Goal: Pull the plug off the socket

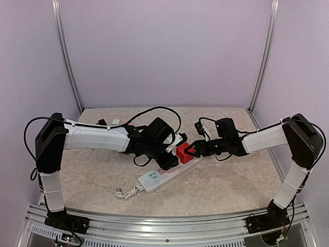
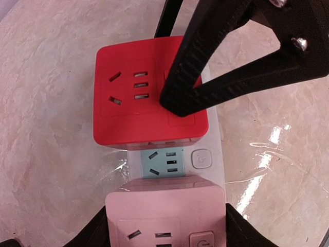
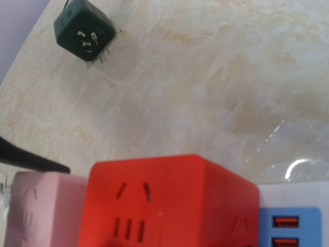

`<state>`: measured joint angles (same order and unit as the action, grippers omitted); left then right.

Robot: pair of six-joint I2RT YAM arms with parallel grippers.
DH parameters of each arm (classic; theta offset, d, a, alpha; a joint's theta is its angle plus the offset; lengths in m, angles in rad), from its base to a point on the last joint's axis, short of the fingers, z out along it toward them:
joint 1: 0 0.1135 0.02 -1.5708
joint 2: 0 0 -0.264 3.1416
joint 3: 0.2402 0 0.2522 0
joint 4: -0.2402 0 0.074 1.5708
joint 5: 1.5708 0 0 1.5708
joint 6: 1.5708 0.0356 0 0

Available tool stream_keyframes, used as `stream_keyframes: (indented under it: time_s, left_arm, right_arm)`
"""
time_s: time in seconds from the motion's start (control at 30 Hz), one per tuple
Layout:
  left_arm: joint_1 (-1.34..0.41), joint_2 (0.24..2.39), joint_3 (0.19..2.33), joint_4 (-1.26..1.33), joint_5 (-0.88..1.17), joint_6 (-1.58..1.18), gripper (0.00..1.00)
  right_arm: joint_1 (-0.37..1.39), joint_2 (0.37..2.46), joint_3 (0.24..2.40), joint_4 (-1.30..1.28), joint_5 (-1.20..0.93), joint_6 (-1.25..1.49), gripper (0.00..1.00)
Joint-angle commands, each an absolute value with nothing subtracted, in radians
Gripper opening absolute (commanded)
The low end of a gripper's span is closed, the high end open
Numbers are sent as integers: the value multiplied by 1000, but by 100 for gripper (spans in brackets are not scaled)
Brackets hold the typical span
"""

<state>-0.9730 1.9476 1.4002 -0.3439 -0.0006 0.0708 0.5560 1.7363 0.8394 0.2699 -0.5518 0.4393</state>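
Observation:
I should lift the pink cube with my left gripper and lower it to the gripper's left in the top view. I should release it there on the bare tabletop, clear of the power strip.
The white power strip [image 1: 146, 185] lies slantwise on the table, with a thick white cord [image 1: 128, 193]. A red cube adapter [image 1: 183, 152] and a pink cube adapter [image 2: 164, 211] sit on it, with a blue outlet [image 2: 162, 163] bare between them. My left gripper [image 1: 167, 163] is shut on the pink cube, its fingers [image 2: 92, 234] against both sides. My right gripper [image 1: 192, 151] is at the red cube's right side. One of its fingers [image 2: 180, 98] rests on the cube's top near the right edge. The other finger is hidden. The red cube [image 3: 164, 206] fills the bottom of the right wrist view.
A dark green cube adapter [image 3: 85, 31] lies loose on the marble table farther off. Black cables [image 1: 154, 109] loop behind the arms. Purple walls and metal posts close in the back and sides. The strip's cord ends near the front edge.

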Motion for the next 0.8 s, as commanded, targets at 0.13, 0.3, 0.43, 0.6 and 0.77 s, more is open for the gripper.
stream_keyframes:
  time_s: [0.13, 0.3, 0.43, 0.6, 0.77]
  left_arm:
    - [-919, 1858, 1367, -213, 122, 10, 48]
    - [-948, 1828, 1355, -205, 69, 86, 47]
    - [-981, 1858, 1394, -256, -8, 107, 47]
    - [-926, 1792, 1336, -188, 74, 31, 46]
    - [-910, 1779, 1337, -205, 99, 36, 44]
  right_arm:
    - [581, 1784, 802, 200, -499, 420, 60]
    - [581, 1790, 808, 194, -494, 416, 59]
    - [581, 1792, 811, 193, -492, 414, 58]
    - [581, 1791, 808, 192, -491, 413, 58]
    - [582, 1793, 807, 192, -489, 413, 57]
